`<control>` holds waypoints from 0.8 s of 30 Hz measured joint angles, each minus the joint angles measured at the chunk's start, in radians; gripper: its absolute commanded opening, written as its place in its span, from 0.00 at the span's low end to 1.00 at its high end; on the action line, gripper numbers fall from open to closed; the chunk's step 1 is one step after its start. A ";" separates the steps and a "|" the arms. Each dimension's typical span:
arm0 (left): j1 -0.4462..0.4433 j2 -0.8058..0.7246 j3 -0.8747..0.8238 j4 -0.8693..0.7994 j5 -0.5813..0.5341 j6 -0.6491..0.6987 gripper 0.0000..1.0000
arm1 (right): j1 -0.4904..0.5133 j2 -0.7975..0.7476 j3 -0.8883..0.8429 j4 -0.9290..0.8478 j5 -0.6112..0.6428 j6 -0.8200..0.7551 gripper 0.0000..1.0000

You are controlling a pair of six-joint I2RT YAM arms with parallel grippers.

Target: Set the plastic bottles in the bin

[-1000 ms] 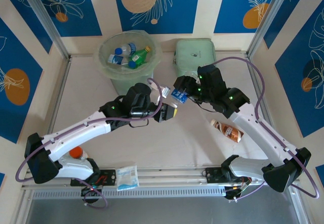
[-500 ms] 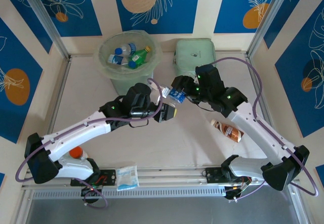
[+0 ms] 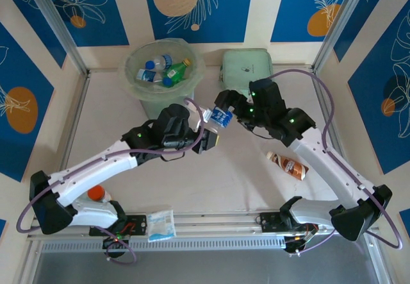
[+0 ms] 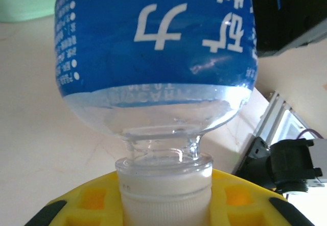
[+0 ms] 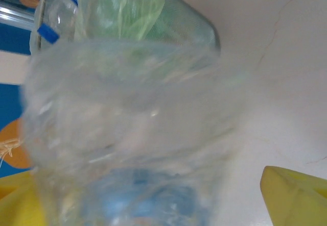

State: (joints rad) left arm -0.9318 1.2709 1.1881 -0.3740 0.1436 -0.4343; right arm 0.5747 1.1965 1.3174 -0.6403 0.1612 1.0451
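Observation:
The blue-labelled bottle swings outward in my left gripper over the pale-green bin's opening (image 3: 155,72) next for release there, since other bottles already lie inside.
A clear bottle with a blue label (image 3: 221,115) hangs over the table's middle, between my two grippers. My left gripper (image 3: 207,121) is shut on its white cap (image 4: 163,185), and the blue label (image 4: 153,42) rises above the jaws. My right gripper (image 3: 232,108) stands open around the bottle's blurred base (image 5: 127,134), with a gap of table showing beside its right finger (image 5: 296,195). The pale-green bin (image 3: 131,82) at the back left holds several bottles (image 3: 160,71). A brown-labelled bottle (image 3: 288,166) lies on the table by the right arm.
A mint-green flat case (image 3: 246,69) lies right of the bin. An orange-capped bottle (image 3: 96,193) sits by the left arm's base. A white-and-blue packet (image 3: 161,225) rests on the front rail. The bin's liner (image 5: 122,6) shows beyond the bottle in the right wrist view.
The blue-labelled bottle has moved left and slightly back, from the right gripper's side toward the left gripper. The left arm's wrist shifted back a little with it.

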 measured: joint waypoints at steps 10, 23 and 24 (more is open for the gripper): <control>0.169 -0.046 0.164 -0.200 -0.142 0.077 0.05 | -0.242 -0.179 -0.022 -0.113 0.012 -0.062 1.00; 0.473 0.023 0.409 -0.231 -0.150 0.119 0.03 | -0.294 -0.278 -0.155 -0.215 0.012 -0.079 0.99; 0.493 0.036 0.417 -0.236 -0.155 0.119 0.03 | -0.298 -0.282 -0.155 -0.220 0.012 -0.081 0.99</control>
State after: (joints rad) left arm -0.4389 1.3071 1.6047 -0.6102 -0.0113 -0.3153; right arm 0.2771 0.9150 1.1622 -0.8604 0.1734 0.9642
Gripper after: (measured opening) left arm 0.279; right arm 0.990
